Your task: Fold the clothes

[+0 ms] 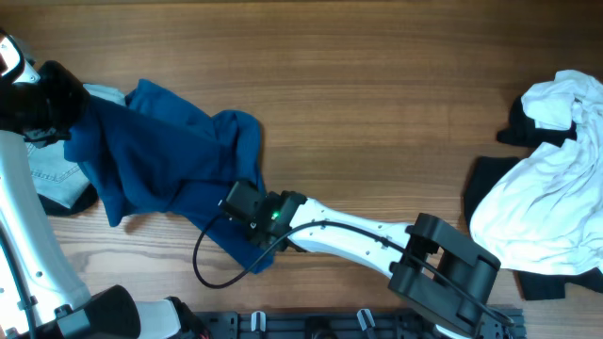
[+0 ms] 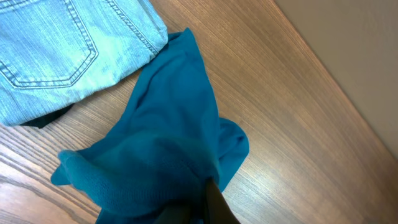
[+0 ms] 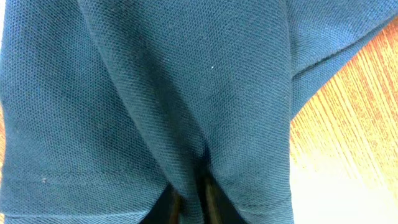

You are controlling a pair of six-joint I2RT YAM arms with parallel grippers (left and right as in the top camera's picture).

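Observation:
Next, the left gripper lowers to the right in the overhead view, releasing the shirt's edge on the tabletop beside the jeans, since the shirt [image 1: 170, 155] hangs raised and bunched.
A blue shirt [image 1: 170, 155] lies bunched and stretched across the left half of the table. My left gripper [image 1: 73, 118] is shut on its upper left part; the left wrist view shows the blue cloth [image 2: 168, 143] hanging from the jaws [image 2: 208, 205] above the wood. My right gripper [image 1: 231, 202] is shut on the shirt's lower right edge; the right wrist view is filled with blue knit cloth [image 3: 155, 93] pinched between the fingers [image 3: 193, 202].
Folded light denim jeans [image 1: 52, 169] lie at the far left, also in the left wrist view [image 2: 56, 50]. A heap of white [image 1: 546, 188] and black [image 1: 490, 179] clothes sits at the right edge. The right arm [image 1: 377, 240] reaches across the table's front.

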